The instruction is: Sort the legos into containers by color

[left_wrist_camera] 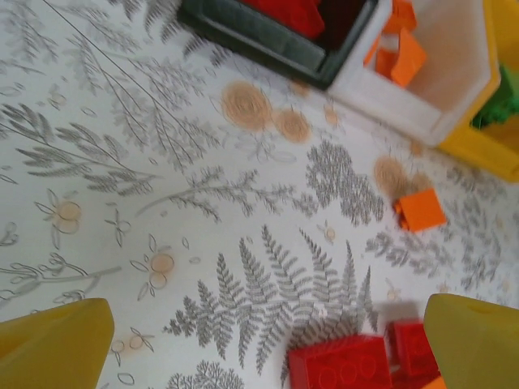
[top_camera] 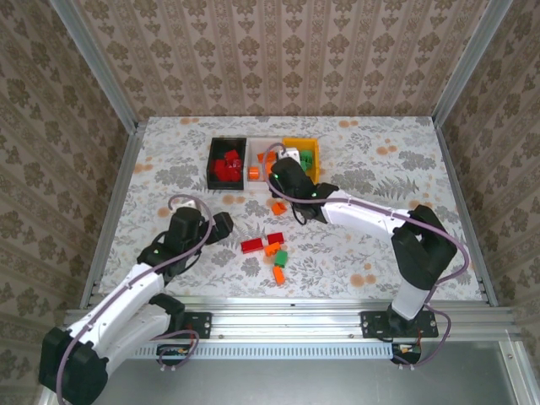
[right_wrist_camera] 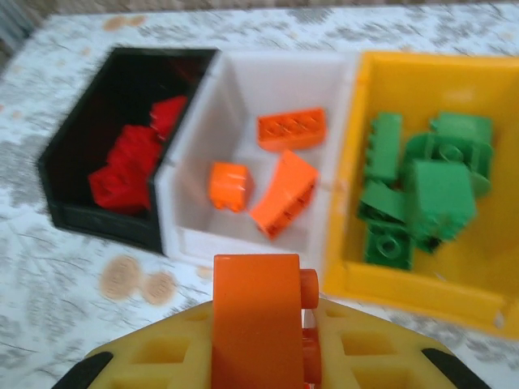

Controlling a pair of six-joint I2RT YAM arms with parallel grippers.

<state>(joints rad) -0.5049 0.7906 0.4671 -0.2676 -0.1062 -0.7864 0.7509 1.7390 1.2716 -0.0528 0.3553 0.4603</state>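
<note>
My right gripper should move outward next, over the inside of the white bin (right_wrist_camera: 243,89) with its orange bricks. Then it should let go of the matching lego.
My right gripper (right_wrist_camera: 259,356) is shut on an orange lego (right_wrist_camera: 258,320), held just in front of the white bin (right_wrist_camera: 243,89), which holds three orange bricks (right_wrist_camera: 284,194). The black bin (right_wrist_camera: 89,215) holds red bricks (right_wrist_camera: 130,158), and the yellow bin (right_wrist_camera: 422,288) holds green ones (right_wrist_camera: 430,190). In the top view the right gripper (top_camera: 283,173) hovers at the bins' near side. My left gripper (left_wrist_camera: 268,356) is open above the cloth, with nothing (left_wrist_camera: 340,365) between its fingers (left_wrist_camera: 57,340). An orange brick (left_wrist_camera: 419,210) lies in front of the white bin (left_wrist_camera: 430,97).
Loose bricks lie mid-table in the top view: two red (top_camera: 251,245), orange (top_camera: 272,249), green (top_camera: 281,256), another orange (top_camera: 278,274). The left gripper (top_camera: 221,226) sits just left of this cluster. Metal frame rails and papered walls ring the table.
</note>
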